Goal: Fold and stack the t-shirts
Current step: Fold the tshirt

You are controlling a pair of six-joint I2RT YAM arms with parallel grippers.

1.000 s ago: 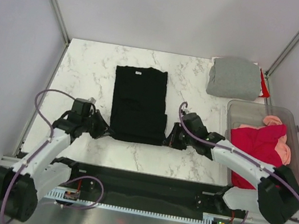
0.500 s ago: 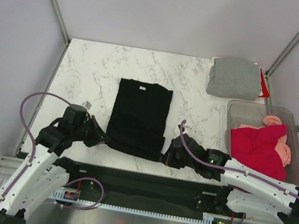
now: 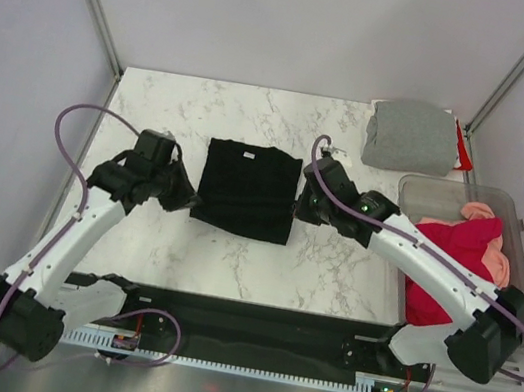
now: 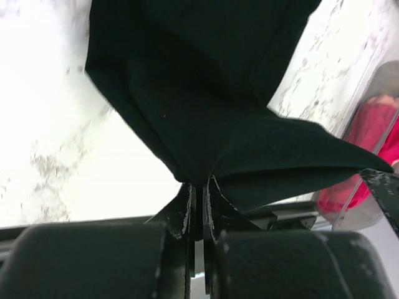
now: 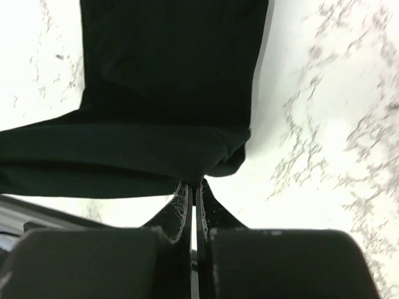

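Observation:
The hem of the black t-shirt is only partway over, so next my left gripper will carry the hem's corner outward onto the shirt's same-side far corner (image 3: pixel 215 142) and let go of it.
The black t-shirt (image 3: pixel 248 191) lies mid-table, its near part raised and doubled over toward the back. My left gripper (image 3: pixel 186 195) is shut on its left hem corner; in the left wrist view the cloth (image 4: pixel 187 106) runs straight into the closed jaws of the gripper (image 4: pixel 199 184). My right gripper (image 3: pixel 303 203) is shut on the right hem corner, and the right wrist view shows the black cloth (image 5: pixel 168 93) pinched at the gripper (image 5: pixel 194 184). A folded grey t-shirt (image 3: pixel 412 136) rests at the back right. Crimson (image 3: pixel 450 252) and salmon-pink (image 3: pixel 494 259) t-shirts fill the tub.
The clear plastic tub (image 3: pixel 415 191) stands along the right edge of the marble table (image 3: pixel 154 116). A red scrap (image 3: pixel 462 155) pokes out beside the grey shirt. Metal frame posts rise at both back corners. Purple cables loop off both arms.
Both grippers carried the black shirt's near hem up and away from the arm bases toward the collar. The shirt now looks about two-thirds as long.

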